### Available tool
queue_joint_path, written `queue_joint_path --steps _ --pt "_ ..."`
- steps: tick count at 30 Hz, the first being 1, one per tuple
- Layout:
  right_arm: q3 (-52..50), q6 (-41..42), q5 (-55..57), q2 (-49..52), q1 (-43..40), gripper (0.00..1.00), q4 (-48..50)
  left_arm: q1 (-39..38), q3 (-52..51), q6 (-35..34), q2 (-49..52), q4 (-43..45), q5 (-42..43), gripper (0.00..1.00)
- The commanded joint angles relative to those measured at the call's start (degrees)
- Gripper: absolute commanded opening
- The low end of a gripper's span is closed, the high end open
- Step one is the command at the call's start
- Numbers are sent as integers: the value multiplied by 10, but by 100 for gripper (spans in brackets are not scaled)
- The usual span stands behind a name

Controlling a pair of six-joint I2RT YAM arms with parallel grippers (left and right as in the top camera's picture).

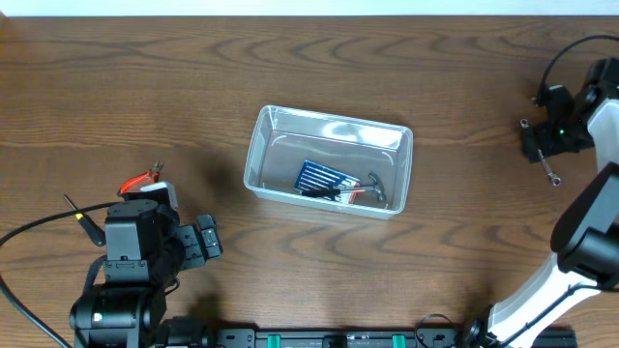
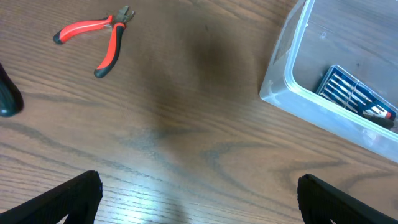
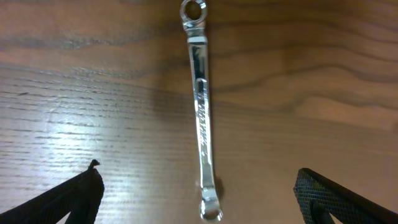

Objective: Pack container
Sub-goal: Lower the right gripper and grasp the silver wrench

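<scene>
The silver wrench (image 3: 202, 106) lies below my open fingers. My right gripper lowers to the middle of the wrench's handle next, then closes.
The clear plastic container (image 1: 253, 159) stands mid-table; its corner shows in the left wrist view (image 2: 287, 78). Inside lie a blue drill-bit case (image 1: 322, 177), also seen in the left wrist view (image 2: 351, 92), and a small hammer (image 1: 375, 186). My left gripper (image 1: 205, 240) is open and empty (image 2: 199, 199) above bare wood, left of the container. My right gripper (image 1: 547, 145) is open (image 3: 199, 196) at the far right, its fingers on either side of a silver wrench (image 3: 202, 106) lying flat on the table (image 1: 552, 173).
Red-handled pliers (image 1: 143, 178) lie on the table behind my left arm and show in the left wrist view (image 2: 99, 40). A dark tool handle (image 2: 7, 96) sits at the left edge of that view, with a thin black-handled tool (image 1: 82, 218) beside the arm.
</scene>
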Motion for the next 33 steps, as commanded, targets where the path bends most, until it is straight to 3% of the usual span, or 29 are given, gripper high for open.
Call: queue_joint_path --steps 1,9,27,30,33 --pt "-5 -35 -9 41 2 99 4 -2 12 6 0 0 -5 98" --pt "-3 -34 -11 102 8 98 28 -2 12 5 0 0 -5 98" --pt "-3 -34 -69 139 -13 91 27 -2 12 -1 0 0 -5 98" --pt "-3 -34 -69 139 -17 84 25 -2 12 -1 0 0 -5 98" --pt "-3 -34 -69 139 -20 66 25 -2 12 -1 0 0 -5 98"
